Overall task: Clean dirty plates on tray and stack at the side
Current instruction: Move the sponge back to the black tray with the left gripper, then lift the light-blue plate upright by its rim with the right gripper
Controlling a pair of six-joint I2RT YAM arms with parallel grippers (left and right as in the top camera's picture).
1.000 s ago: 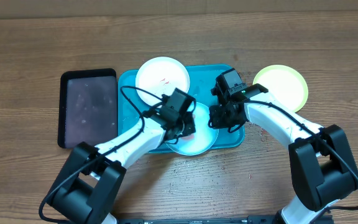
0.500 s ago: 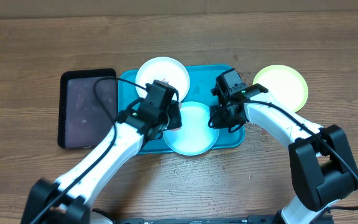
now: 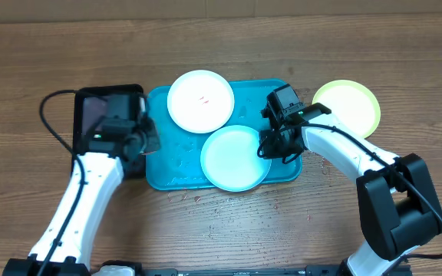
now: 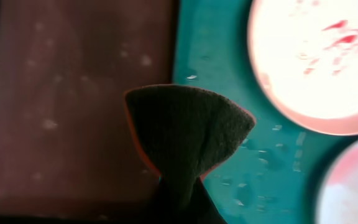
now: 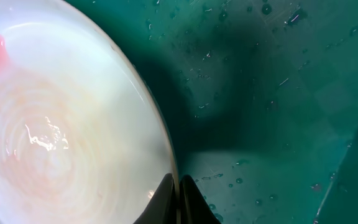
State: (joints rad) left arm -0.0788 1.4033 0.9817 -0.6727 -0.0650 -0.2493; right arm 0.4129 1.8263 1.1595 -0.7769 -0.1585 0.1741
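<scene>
I will next lower my left gripper toward the left in the overhead view to release the sponge, as the black tray's bottom lies below it there.
The white plate with red smears lies at the back of the turquoise tray. In front of it lies the light teal plate. My right gripper is shut on this plate's right rim, and the right wrist view shows the fingers pinching the rim of the plate. The yellow-green plate rests on the table right of the tray. My left gripper is shut on a dark sponge above the tray's left edge, beside the white plate.
A black tray lies left of the turquoise tray, partly under my left arm. Water drops and small crumbs speckle the turquoise tray floor. Bare wooden table surrounds both trays.
My left arm has swung left with the sponge, from over the teal plate to the boundary between the two trays. The right arm has stayed put.
</scene>
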